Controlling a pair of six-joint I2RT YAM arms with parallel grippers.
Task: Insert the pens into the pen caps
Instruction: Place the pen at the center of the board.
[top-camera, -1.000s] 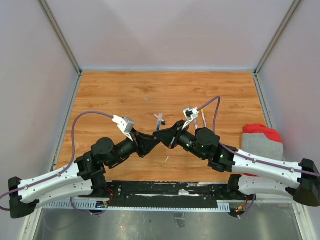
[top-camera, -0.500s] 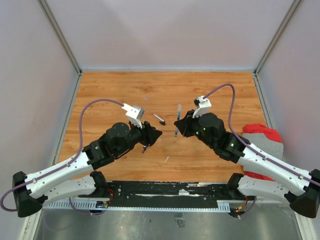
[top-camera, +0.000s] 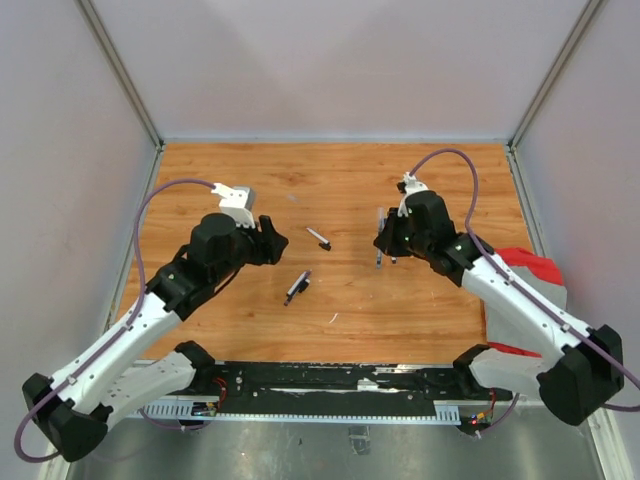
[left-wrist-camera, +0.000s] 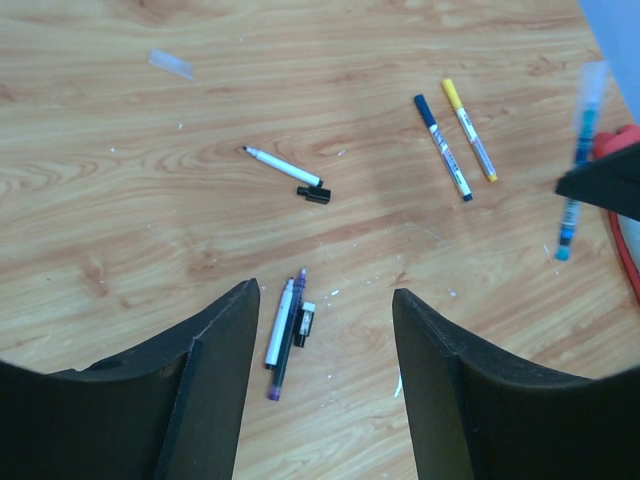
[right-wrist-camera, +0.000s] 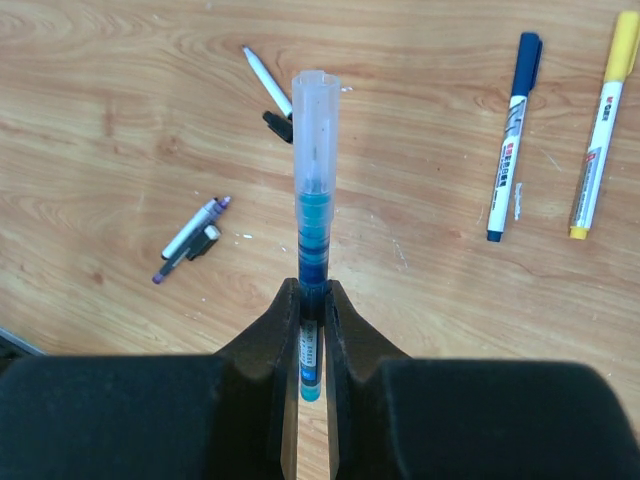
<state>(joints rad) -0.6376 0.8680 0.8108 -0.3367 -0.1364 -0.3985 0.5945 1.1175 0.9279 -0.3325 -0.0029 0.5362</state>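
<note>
The bare wood (top-camera: 373, 229) (right-wrist-camera: 448, 135) beside the dark-blue-capped pen is below my right gripper and outward, so next I will move that gripper down and outward and let go of the blue pen.
My right gripper (right-wrist-camera: 313, 300) is shut on a blue pen with a clear cap (right-wrist-camera: 316, 200) and holds it above the table; it also shows in the top view (top-camera: 381, 238). My left gripper (left-wrist-camera: 322, 292) is open and empty, above a white pen (left-wrist-camera: 280, 322), a thin purple-tipped pen (left-wrist-camera: 288, 338) and a black cap (left-wrist-camera: 304, 325) that lie together (top-camera: 297, 286). Further off lie an uncapped white pen (left-wrist-camera: 283, 167) with a black cap (left-wrist-camera: 313, 194) beside it, a dark-blue-capped pen (left-wrist-camera: 442, 147) and a yellow-capped pen (left-wrist-camera: 470, 130).
A red and grey cloth (top-camera: 525, 275) lies at the table's right edge under the right arm. A small clear scrap (left-wrist-camera: 172, 64) lies far off on the wood. A white sliver (top-camera: 333, 318) lies near the front. Grey walls close three sides.
The two grippers met at the centre, then drew apart. The left gripper has moved back left, open, with two pens now lying below it. The right gripper has carried the blue pen right.
</note>
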